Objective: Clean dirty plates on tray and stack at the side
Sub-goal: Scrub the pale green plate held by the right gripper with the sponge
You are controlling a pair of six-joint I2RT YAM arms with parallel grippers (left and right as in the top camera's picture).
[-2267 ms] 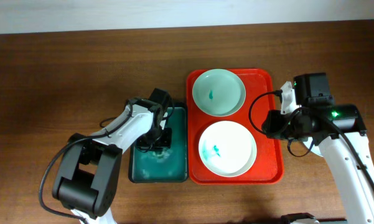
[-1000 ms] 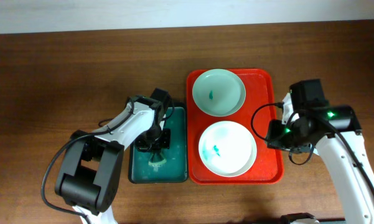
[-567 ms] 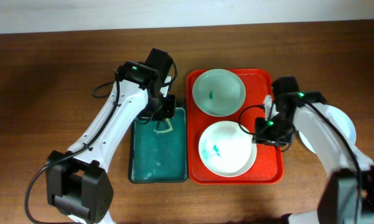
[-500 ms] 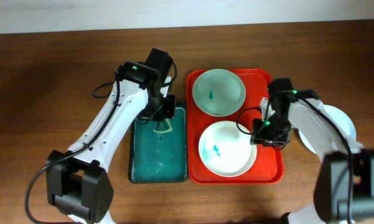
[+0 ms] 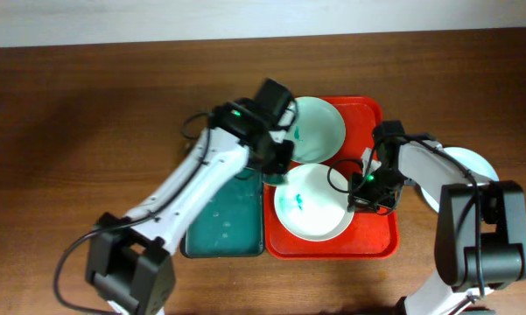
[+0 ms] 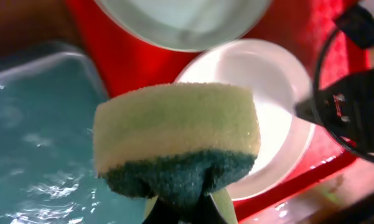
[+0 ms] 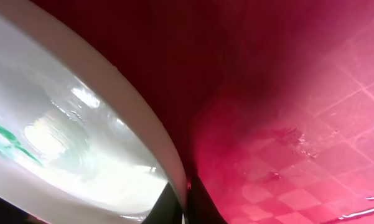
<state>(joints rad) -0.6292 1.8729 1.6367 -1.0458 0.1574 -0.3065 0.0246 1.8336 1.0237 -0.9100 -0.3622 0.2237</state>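
Observation:
My left gripper should next wipe the smears off the near plate, then bring the sponge down to the left in the overhead view and release it, since the basin is below there.
The red tray holds two plates. The far plate has a small teal smear and is partly hidden by my left arm. The near plate has teal smears at its left. My left gripper is shut on a yellow-and-green sponge, held above the near plate's left edge. My right gripper is shut on the near plate's right rim, one finger inside and one outside. A third plate lies on the table right of the tray, partly under my right arm.
A dark teal basin with wet bottom stands left of the tray, touching it; it also shows in the left wrist view. The right arm's cable loops over the near plate. The wooden table surrounds everything.
My left gripper lifted the sponge out of the basin and moved right, over the tray. My right gripper moved left to the near plate's rim and shut on it; the plate shifted slightly left.

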